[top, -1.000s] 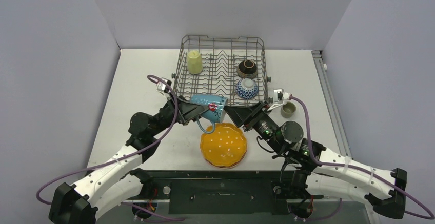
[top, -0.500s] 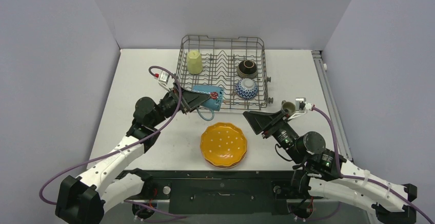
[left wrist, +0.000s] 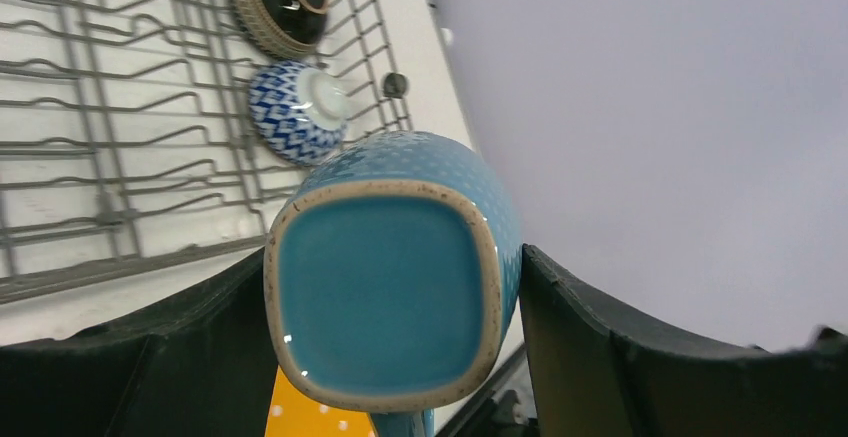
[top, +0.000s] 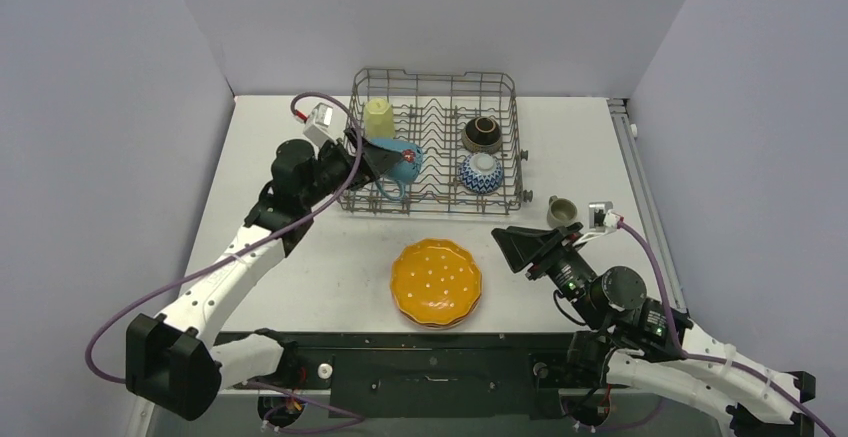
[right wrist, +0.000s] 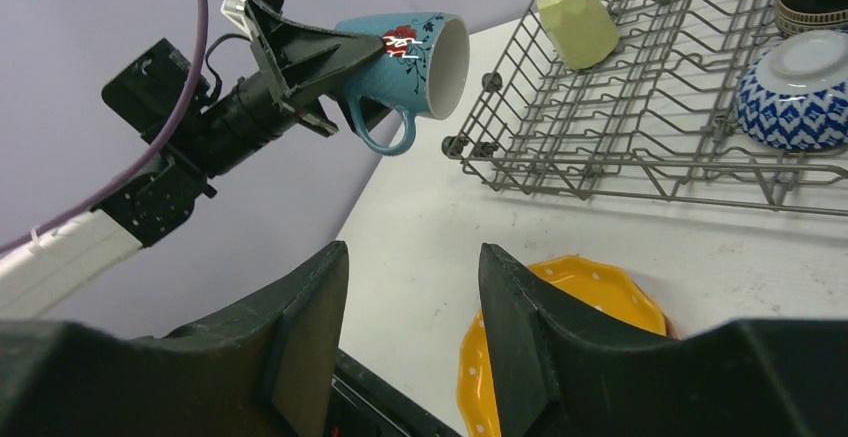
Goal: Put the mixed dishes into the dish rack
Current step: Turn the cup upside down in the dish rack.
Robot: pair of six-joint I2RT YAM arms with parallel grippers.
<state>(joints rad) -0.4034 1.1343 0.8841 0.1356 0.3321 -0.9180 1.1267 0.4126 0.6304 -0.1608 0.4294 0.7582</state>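
Observation:
The left gripper turns fingers-down next, lowers the blue mug opening-first onto the bare wires beside the pale-yellow mug and releases it, since the wires lie below.
My left gripper is shut on a blue mug with a red flower, and holds it on its side in the air over the left front part of the dish rack. The left wrist view shows the mug's square base between my fingers. The rack holds a pale-yellow mug, a dark brown bowl and a blue-white bowl. An orange dotted plate lies on the table in front of the rack, with another plate's edge showing under it. My right gripper is open and empty, right of the plate.
A small grey mug stands on the table off the rack's front right corner, just beyond my right gripper. Grey walls close in the table on the left, back and right. In the right wrist view the blue mug hangs near the rack's left corner.
My left gripper has carried the blue mug from in front of the rack down and back over its left side. My right gripper has drawn back to the right, away from the mug.

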